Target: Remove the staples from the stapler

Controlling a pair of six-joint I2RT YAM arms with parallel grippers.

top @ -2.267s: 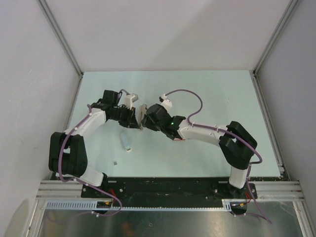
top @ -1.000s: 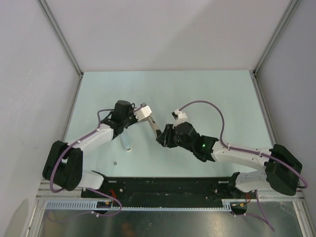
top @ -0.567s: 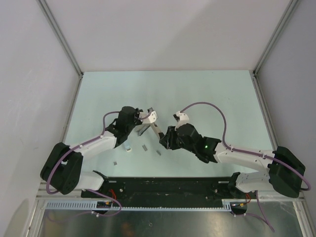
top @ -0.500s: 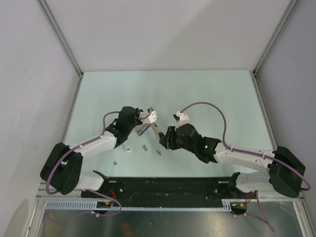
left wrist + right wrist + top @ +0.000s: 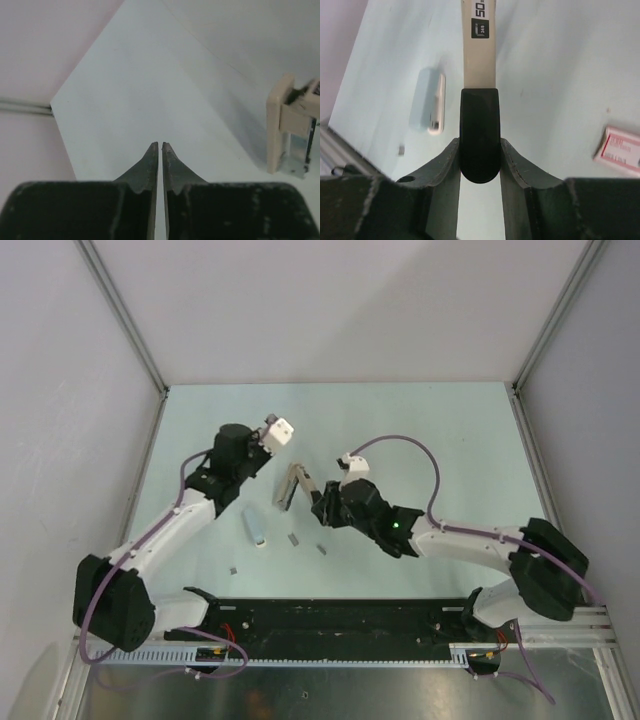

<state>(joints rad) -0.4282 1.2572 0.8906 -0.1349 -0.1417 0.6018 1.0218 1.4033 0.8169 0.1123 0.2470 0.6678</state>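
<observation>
I should move my right gripper outward and down to release the stapler (image 5: 290,487) on the bare tabletop beyond the grey staples, because those staples are already outside it.
The beige stapler (image 5: 290,487) stands hinged open over the table's middle. My right gripper (image 5: 318,502) is shut on its black front end (image 5: 479,135), and its beige arm (image 5: 480,45) runs away from the jaws. Two grey staples strips (image 5: 294,538) (image 5: 322,549) lie on the table just in front of the stapler. A third small piece (image 5: 233,568) lies farther left, also seen in the right wrist view (image 5: 401,149). My left gripper (image 5: 160,145) is shut and holds nothing, raised up and to the left of the stapler (image 5: 290,130).
A small white and pale blue oblong piece (image 5: 256,528) (image 5: 432,107) lies left of the strips. A red-and-white box (image 5: 620,150) sits to the right of my right gripper. Grey walls close in the table on three sides.
My left gripper has left the stapler and pulled back up and to the left. Two staple strips dropped to the table within the last second. My right gripper has carried the stapler slightly back.
</observation>
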